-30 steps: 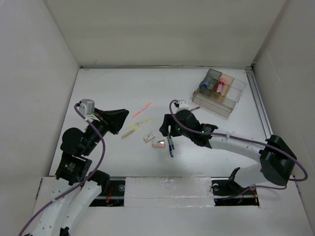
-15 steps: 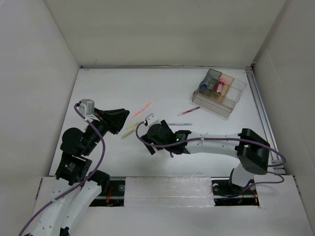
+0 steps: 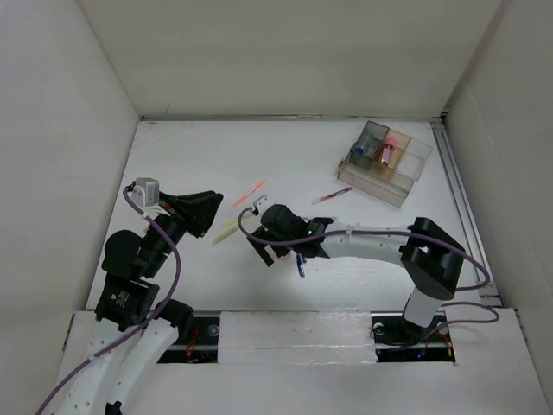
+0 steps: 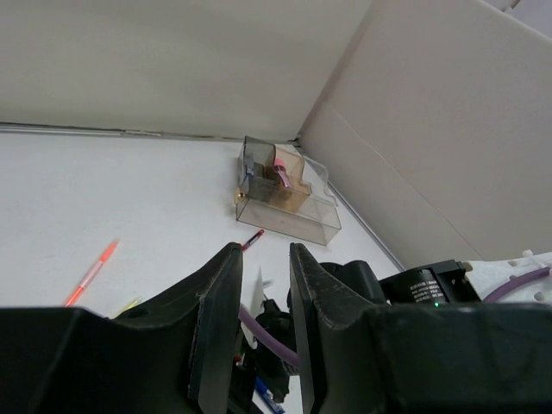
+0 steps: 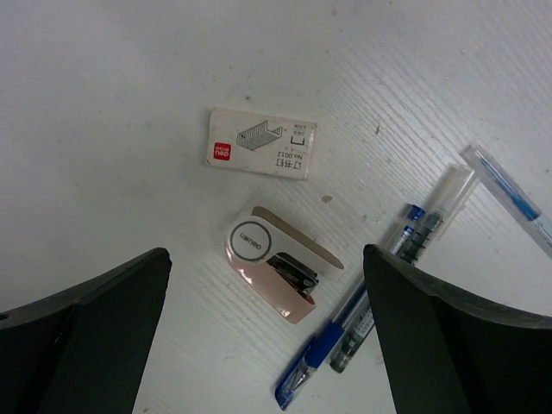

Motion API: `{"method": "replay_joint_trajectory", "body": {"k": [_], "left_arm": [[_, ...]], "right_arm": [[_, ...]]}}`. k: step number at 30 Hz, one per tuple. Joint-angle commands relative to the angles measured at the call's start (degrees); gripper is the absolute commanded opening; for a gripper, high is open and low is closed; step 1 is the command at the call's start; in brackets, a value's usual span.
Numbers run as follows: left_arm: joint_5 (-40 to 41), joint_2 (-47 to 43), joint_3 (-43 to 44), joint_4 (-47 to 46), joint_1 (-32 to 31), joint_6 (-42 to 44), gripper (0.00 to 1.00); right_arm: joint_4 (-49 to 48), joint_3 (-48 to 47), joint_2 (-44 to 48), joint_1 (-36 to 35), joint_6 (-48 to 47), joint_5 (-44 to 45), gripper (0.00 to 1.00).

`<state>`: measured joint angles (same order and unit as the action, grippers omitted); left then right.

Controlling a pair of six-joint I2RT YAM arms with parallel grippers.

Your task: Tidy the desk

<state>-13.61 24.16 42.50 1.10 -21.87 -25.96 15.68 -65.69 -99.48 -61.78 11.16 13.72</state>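
The robot's right gripper will next go down around the pink and white stapler's body [image 5: 278, 261] and close on its sides, since the stapler already lies between the open fingers.
The white desk [image 3: 190, 156] holds scattered stationery. My right gripper [image 5: 266, 259] is open and hangs low over a pink and white stapler [image 5: 276, 274], one finger on each side of it, not touching. A white staple box [image 5: 261, 154] lies just beyond, and a blue pen [image 5: 332, 362] and a second pen [image 5: 431, 224] lie to the right. In the top view my right gripper [image 3: 270, 246] hides most of the stapler. My left gripper [image 3: 206, 212] is open by a narrow gap and empty, held above the desk's left part.
A clear compartmented organizer [image 3: 384, 160] with a pink item stands at the back right beside the metal rail [image 3: 456, 190]. A pink pen [image 3: 249, 192], a red-tipped pen [image 3: 333, 195] and yellow-green markers [image 3: 229, 226] lie on the desk. White walls enclose three sides.
My right gripper has swung left from beside the pens to right above the stapler and staple box, now covering them in the top view. The left arm has shifted slightly.
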Motion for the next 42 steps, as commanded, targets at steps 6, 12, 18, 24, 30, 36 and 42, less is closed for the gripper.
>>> {"method": "replay_joint_trajectory", "body": {"k": [6, 12, 18, 24, 30, 36, 42], "left_arm": [[1.4, -1.7, 0.7, -2.2, 0.2, 0.6, 0.24], [0.5, -0.7, 0.8, -2.5, 0.2, 0.6, 0.24], [0.5, -0.7, 0.9, -2.4, 0.2, 0.6, 0.24], [0.8, -0.6, 1.0, -2.4, 0.2, 0.7, 0.24], [0.6, -0.5, 1.0, -2.7, 0.2, 0.6, 0.24], [0.8, -0.8, 0.7, -2.7, 0.2, 0.6, 0.24], [0.9, -1.0, 0.7, -2.8, 0.2, 0.6, 0.24]], "right_arm": [[-9.9, 4.2, -0.1, 4.6, 1.5, -13.3, 0.97], [-11.6, 5.0, -2.3, 5.2, 3.2, -15.6, 0.97], [-13.9, 7.5, -2.7, 4.6, 6.0, -14.9, 0.95], [-14.5, 9.2, -2.7, 1.6, 8.3, -9.6, 0.92], [-13.2, 9.9, -2.2, -2.6, 11.0, -1.1, 0.81], [-11.3, 9.8, -2.0, -4.2, 12.7, 4.5, 0.56], [-13.6, 11.0, 3.3, -4.8, 14.1, 6.2, 0.31]]}}
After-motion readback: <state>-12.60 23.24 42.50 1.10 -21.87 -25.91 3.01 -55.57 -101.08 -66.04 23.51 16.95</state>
